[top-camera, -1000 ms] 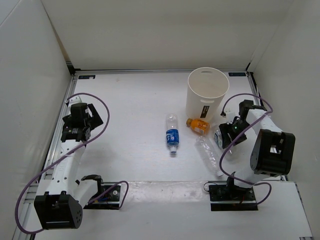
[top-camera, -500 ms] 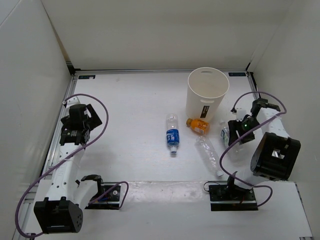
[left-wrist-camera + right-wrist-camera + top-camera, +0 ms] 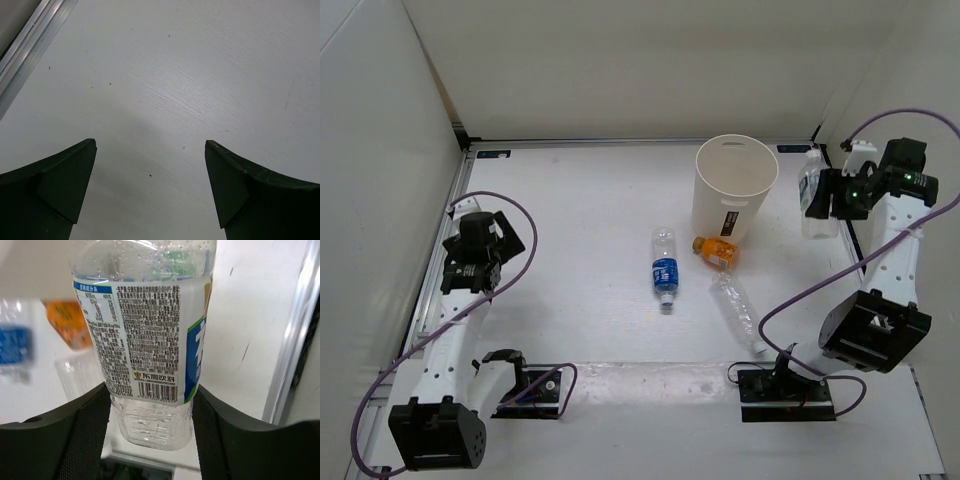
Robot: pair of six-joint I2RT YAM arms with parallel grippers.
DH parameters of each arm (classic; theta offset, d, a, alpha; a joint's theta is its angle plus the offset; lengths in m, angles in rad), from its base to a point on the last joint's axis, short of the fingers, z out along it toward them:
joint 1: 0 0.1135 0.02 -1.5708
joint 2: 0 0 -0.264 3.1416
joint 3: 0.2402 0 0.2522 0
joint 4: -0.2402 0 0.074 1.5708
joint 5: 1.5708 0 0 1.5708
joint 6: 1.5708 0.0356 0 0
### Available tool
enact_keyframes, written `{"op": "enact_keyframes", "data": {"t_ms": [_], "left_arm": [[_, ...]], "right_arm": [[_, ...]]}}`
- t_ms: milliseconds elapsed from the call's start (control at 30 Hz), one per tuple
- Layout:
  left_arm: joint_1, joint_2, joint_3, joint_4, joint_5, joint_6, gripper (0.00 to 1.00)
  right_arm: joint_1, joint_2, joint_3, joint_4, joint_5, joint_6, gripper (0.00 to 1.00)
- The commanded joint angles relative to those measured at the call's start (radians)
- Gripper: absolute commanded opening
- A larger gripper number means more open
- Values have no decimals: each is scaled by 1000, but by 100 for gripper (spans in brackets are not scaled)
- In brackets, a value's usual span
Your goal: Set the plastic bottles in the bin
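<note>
Next I will release the bottle from my right gripper, left in the top view, above the bin's opening [image 3: 737, 166].
The white bin [image 3: 734, 187] stands upright at the back right of the table. My right gripper [image 3: 825, 195] is raised to the right of the bin, shut on a clear bottle with a white printed label [image 3: 813, 193]; the right wrist view shows the bottle [image 3: 150, 330] squeezed between the fingers [image 3: 85, 435]. On the table lie a blue-label bottle [image 3: 664, 267], an orange-label bottle [image 3: 716, 250] at the bin's foot, and a clear crushed bottle [image 3: 737, 308]. My left gripper [image 3: 470, 270] is open and empty over bare table at the far left [image 3: 150, 180].
White walls enclose the table on three sides. A metal rail [image 3: 30, 55] runs along the left edge near my left gripper. Purple cables loop from both arms. The arm bases [image 3: 785, 385] sit at the near edge.
My right gripper lifted the labelled bottle from the table near the orange bottle and carried it up and back, to the right of the bin's rim. The left arm barely moved.
</note>
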Motion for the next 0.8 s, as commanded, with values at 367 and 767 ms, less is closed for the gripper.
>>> {"op": "enact_keyframes", "data": {"t_ms": [367,767], "left_arm": [[10,-28,-15,56,31,-75,100],[7,98,120,-59,6,-153,100]], "right_arm": [[118,-20,259,509,-180,397,0],[369,58,178,649,-218,285,0]]}}
